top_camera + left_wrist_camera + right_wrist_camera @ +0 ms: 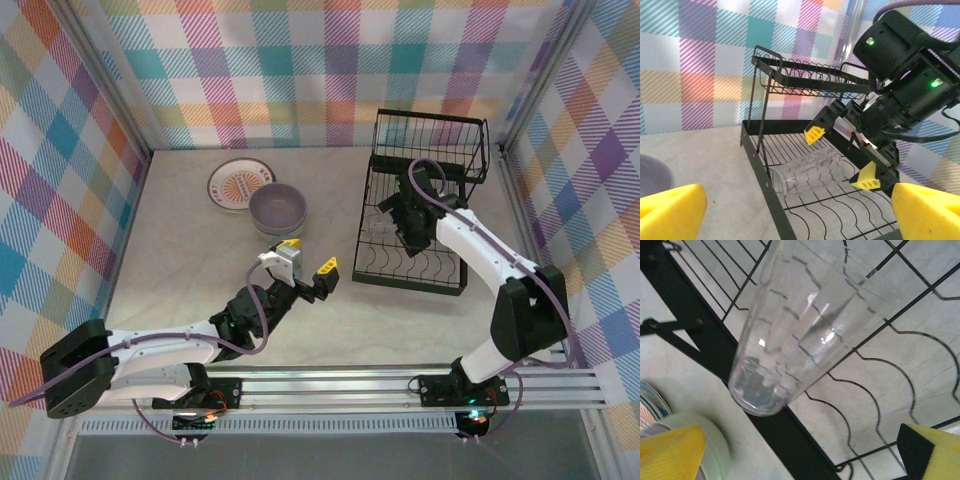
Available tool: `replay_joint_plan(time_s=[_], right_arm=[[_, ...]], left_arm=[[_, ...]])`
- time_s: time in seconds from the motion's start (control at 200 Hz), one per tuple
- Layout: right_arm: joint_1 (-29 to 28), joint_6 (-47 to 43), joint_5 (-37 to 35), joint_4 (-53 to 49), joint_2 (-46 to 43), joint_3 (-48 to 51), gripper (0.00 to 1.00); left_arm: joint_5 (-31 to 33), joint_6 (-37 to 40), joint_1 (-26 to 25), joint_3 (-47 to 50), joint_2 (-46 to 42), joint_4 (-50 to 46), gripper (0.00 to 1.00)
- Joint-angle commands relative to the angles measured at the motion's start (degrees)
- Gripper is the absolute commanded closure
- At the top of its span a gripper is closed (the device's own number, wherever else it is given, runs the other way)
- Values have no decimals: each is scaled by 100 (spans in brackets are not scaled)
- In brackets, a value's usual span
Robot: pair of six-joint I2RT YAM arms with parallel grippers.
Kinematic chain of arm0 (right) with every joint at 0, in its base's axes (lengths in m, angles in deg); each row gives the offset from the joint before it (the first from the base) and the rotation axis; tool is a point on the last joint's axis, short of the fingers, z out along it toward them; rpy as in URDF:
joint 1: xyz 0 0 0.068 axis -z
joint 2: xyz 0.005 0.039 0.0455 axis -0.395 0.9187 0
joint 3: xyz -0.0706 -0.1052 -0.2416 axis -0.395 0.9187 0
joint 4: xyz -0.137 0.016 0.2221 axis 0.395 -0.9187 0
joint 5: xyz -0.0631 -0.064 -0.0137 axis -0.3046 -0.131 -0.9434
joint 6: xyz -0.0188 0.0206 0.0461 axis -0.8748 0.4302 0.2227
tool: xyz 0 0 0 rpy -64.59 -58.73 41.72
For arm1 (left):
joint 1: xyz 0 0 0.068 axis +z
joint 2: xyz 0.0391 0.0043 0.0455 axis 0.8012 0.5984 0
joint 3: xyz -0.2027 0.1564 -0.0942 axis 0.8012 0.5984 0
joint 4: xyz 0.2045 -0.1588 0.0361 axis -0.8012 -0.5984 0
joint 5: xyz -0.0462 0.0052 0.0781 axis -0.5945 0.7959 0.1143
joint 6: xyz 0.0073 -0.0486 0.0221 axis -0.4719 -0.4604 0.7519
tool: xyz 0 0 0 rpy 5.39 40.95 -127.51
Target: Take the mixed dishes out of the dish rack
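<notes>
My right gripper lowers toward the tray's bar at the base of the clear tumbler (807, 172) next, then closes across the tumbler.
The black wire dish rack (363, 225) stands at the right. A clear tumbler (807, 172) lies on its side on the slotted lower tray, its base at the tray's left rail (790, 440). My right gripper (403, 228) reaches down into the tray and stands open, its yellow-tipped fingers either side of the tumbler's (800, 325) far end (841, 156). My left gripper (305, 270) hovers open over the table left of the rack, empty. The sunburst plate (240, 183) and the lavender bowl (277, 207) sit on the table.
A pale green bowl rim (710, 440) shows just outside the rack's rail, with a plate's edge (650, 400) behind it. The rack's raised upper basket (810, 75) stands over the far side of the tray. Checked walls close in the table.
</notes>
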Motion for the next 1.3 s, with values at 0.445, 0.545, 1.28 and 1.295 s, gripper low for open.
replay_joint_plan(time_s=[0.445,0.545,1.28,1.295], right_arm=[[-292,1718,-695,-529,1163,-811,1],[-240,1809,-626,-579,1358,-938,1],[-18,2086,-396,-198,1564,-378,15],[-15,2054,-409,-187,1557,-374,16]], left_arm=[[159,68,-47,419,-1783,-1231,5],[125,71,-47,439,-1883,-1314,5],[184,113,-47,524,-2349,-1528,4],[192,119,-56,527,-2360,-1536,4]])
